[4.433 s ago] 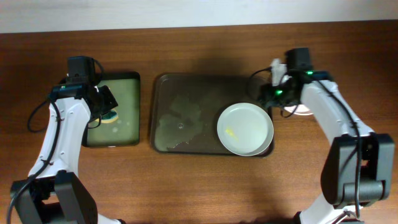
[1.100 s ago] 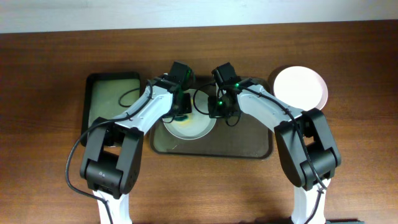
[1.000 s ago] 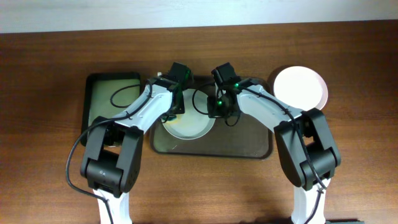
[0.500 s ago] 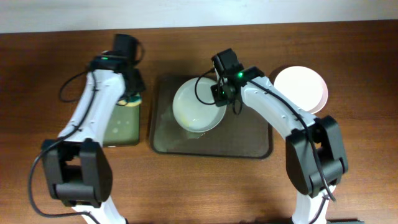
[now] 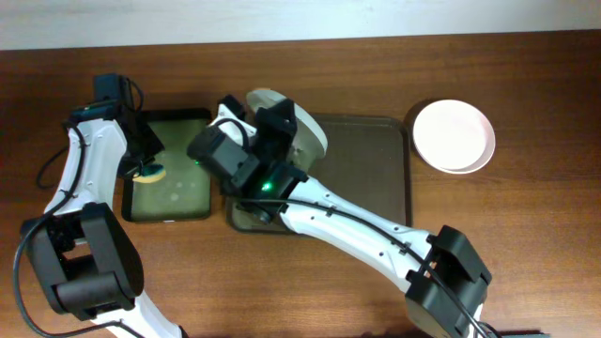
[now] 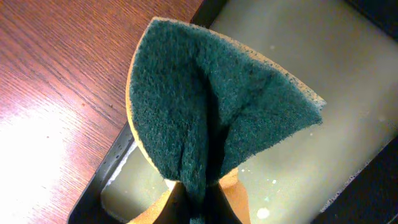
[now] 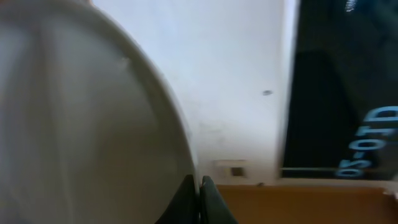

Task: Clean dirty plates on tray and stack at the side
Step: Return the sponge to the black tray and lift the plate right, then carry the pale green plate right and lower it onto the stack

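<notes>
I will next move my left gripper down inside the tray's rim to free the sponge [image 6: 211,118] on the black tray's middle [image 6: 273,165], which is below, to its right in the overhead view.
My right gripper [image 7: 199,186] is shut on the rim of a white plate [image 7: 93,124]. In the overhead view this plate [image 5: 307,129] is lifted high and tilted on edge over the back left corner of the dark brown tray [image 5: 376,178], with the right gripper [image 5: 280,127] at its rim. Another white plate [image 5: 454,136] lies on the table to the right of the tray. My left gripper [image 5: 147,169] is shut on a folded green and yellow sponge [image 6: 211,118], held over the small black tray [image 6: 323,81].
The small black tray [image 5: 178,192] with a greenish wet inside sits left of the brown tray. The raised right arm [image 5: 329,211] stretches across the brown tray's left half and hides it. Bare wooden table [image 5: 526,235] lies in front and to the right.
The right arm has lifted the plate off the brown tray, up and to the left, tilting it on edge. The left arm has carried the sponge further over the small black tray.
</notes>
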Motion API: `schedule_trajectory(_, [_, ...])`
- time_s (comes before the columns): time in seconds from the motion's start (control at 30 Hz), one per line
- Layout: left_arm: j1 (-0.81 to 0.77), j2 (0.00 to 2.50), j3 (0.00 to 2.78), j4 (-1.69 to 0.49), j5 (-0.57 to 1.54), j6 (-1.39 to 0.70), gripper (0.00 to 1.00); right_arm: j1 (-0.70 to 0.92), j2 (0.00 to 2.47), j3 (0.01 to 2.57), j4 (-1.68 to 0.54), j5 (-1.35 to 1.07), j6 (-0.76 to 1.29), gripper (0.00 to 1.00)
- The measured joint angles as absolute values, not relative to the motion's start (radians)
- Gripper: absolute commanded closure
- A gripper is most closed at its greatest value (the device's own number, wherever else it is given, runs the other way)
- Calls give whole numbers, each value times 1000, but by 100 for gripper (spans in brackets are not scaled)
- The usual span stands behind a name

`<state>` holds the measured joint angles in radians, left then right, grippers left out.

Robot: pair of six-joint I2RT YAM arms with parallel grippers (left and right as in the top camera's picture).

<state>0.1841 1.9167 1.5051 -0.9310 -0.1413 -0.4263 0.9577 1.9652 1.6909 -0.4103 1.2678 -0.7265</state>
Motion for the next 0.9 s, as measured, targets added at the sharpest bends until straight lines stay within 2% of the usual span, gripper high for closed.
schedule_trajectory(0.13, [184,1917,1496,-900,-101,-426,100,972,1965,1691,-381,1321,-809,96])
schedule_trajectory(0.27, [184,1916,1375,-743,11,-392,98,972,1965,1691,-380,1328,-811,96])
schedule_trajectory(0.3, [184,1917,1345,-711,33,-379,89,972,1965,1691,-379,1329,-808,96])
schedule_trajectory(0.33, [184,1917,1309,-697,54,-362,69,972,1965,1691,-380,1331,-806,96])
schedule_trajectory(0.4, [184,1917,1285,-694,73,-340,40,972,1965,1691,-380,1332,-803,96])
schedule_trajectory(0.5, [183,1917,1285,-685,83,-325,21,972,1965,1691,-380,1332,-801,96])
schedule_trajectory(0.57, [183,1917,1292,-691,85,-318,12,971,1965,1691,-380,1332,-796,96])
schedule_trajectory(0.67, [183,1915,1356,-761,90,-309,6,956,1965,1691,-381,1331,-780,96])
schedule_trajectory(0.7, [183,1906,1382,-780,91,-308,0,939,1965,1691,-381,1331,-761,96])
schedule_trajectory(0.8, [183,1802,1423,-804,91,-306,1,863,1965,1691,-382,1328,-664,96])
schedule_trajectory(0.9, [183,1748,1436,-805,94,-305,1,846,1961,1700,-572,1138,-520,96])
